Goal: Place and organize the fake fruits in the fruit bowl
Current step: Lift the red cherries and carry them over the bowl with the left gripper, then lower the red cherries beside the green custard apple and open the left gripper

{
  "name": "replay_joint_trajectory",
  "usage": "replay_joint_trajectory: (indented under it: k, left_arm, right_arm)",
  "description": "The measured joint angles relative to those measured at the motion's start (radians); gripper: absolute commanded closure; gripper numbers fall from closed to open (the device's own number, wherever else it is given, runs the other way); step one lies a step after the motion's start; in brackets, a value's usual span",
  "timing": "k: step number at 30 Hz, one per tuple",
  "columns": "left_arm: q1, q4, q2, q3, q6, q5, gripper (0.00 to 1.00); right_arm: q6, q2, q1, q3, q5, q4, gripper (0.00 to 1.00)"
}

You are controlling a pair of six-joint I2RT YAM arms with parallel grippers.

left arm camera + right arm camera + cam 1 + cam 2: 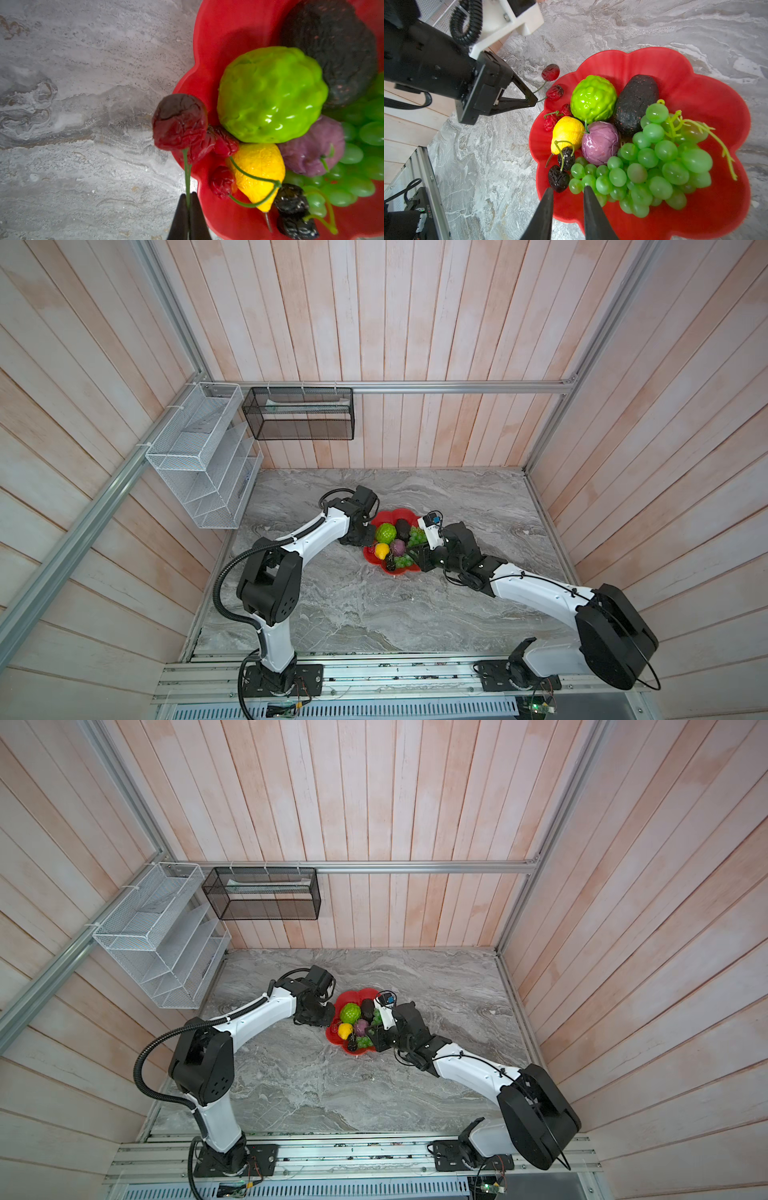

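Observation:
One cherry is still hanging outside the bowl, so I will move my left gripper outward and down to the bowl's rim (337, 1009) (208, 95) beside the lime-green ball and let go of the cherries' green stem.
The red scalloped fruit bowl (395, 515) (695, 68) sits mid-table and holds a bumpy lime-green ball (592, 98), a dark avocado (635, 101), a yellow lemon (565, 131), a purple fruit (600, 140), a green grape bunch (664, 162), black berries (562, 166) and a red cherry pair (552, 120). My left gripper (189, 197) (535, 99) is shut on the green stem of another cherry pair (179, 122). One of its cherries hangs over the table and the other is at the bowl's left rim. My right gripper (568, 191) stands open and empty over the near rim, beside the grapes.
A white wire rack (203, 460) and a black mesh basket (299, 412) hang on the walls at the back left. Grey marble tabletop (353, 605) surrounds the bowl. Both arm bases stand on the aluminium rail (395, 676) along the front edge.

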Motion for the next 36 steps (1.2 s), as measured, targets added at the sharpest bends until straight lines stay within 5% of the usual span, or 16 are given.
replay_joint_trajectory:
  k: [15, 24, 36]
  left_arm:
    - [0.0, 0.037, 0.109, 0.097, 0.044, -0.021, 1.0]
    - [0.0, 0.033, 0.123, 0.099, 0.071, -0.022, 0.82]
    - [-0.007, 0.034, 0.116, 0.094, 0.106, -0.029, 0.76]
  right_arm:
    - [-0.029, 0.005, 0.0, -0.001, -0.003, -0.017, 0.74]
    - [-0.037, 0.005, 0.0, -0.001, -0.003, -0.024, 0.74]
    - [-0.035, 0.005, 0.0, -0.001, -0.003, -0.024, 0.74]
